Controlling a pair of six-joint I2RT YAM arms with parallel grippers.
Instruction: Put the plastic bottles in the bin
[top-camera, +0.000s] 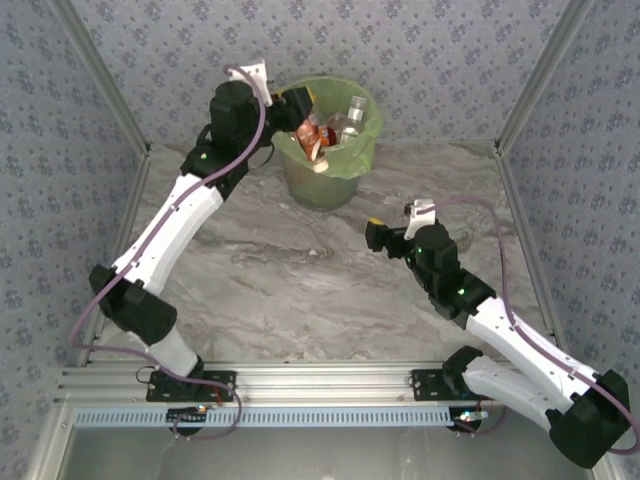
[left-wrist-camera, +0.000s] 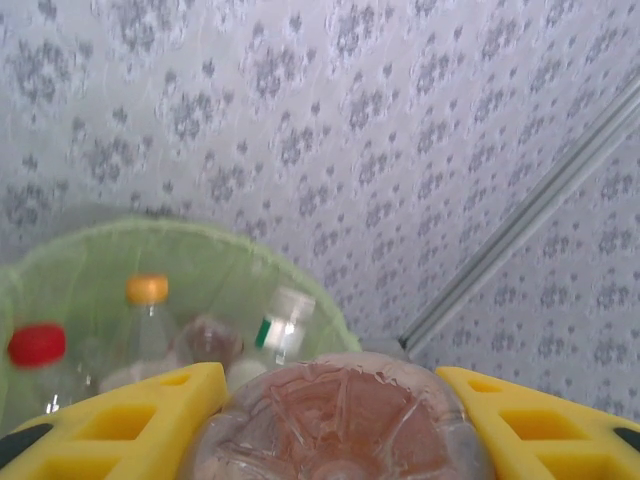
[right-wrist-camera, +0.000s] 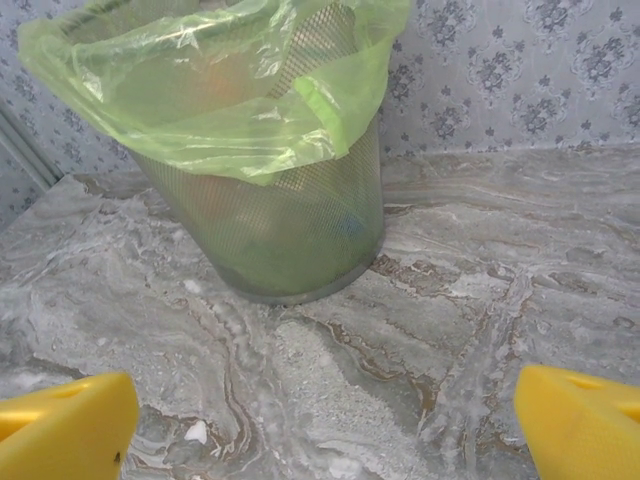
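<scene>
Next, my left gripper moves outward over the bin's opening (left-wrist-camera: 205, 285) and releases the bottle, because the clear plastic bottle (left-wrist-camera: 340, 425) reaches close to the bin's near rim.
My left gripper (left-wrist-camera: 335, 390) is shut on a clear plastic bottle (left-wrist-camera: 340, 425) with a brownish tint, its ribbed base facing the camera between the yellow fingers (left-wrist-camera: 150, 420). It hangs over the left rim of the pale green bin (top-camera: 368, 135), as the top view shows for the left gripper (top-camera: 300, 106). Inside the bin (left-wrist-camera: 90, 270) lie several bottles: one red-capped (left-wrist-camera: 37, 345), one orange-capped (left-wrist-camera: 147, 290), one with a white and green label (left-wrist-camera: 283, 322). My right gripper (top-camera: 392, 226) stands open low over the marble table, with nothing between its fingers (right-wrist-camera: 70, 430), facing the bin (right-wrist-camera: 290, 220).
The bin stands at the back of the marble table (top-camera: 300, 280), close to the patterned rear wall (top-camera: 430, 60). Metal frame posts (top-camera: 535, 80) rise at the back corners. A small white speck (right-wrist-camera: 197, 432) lies on the table near my right gripper.
</scene>
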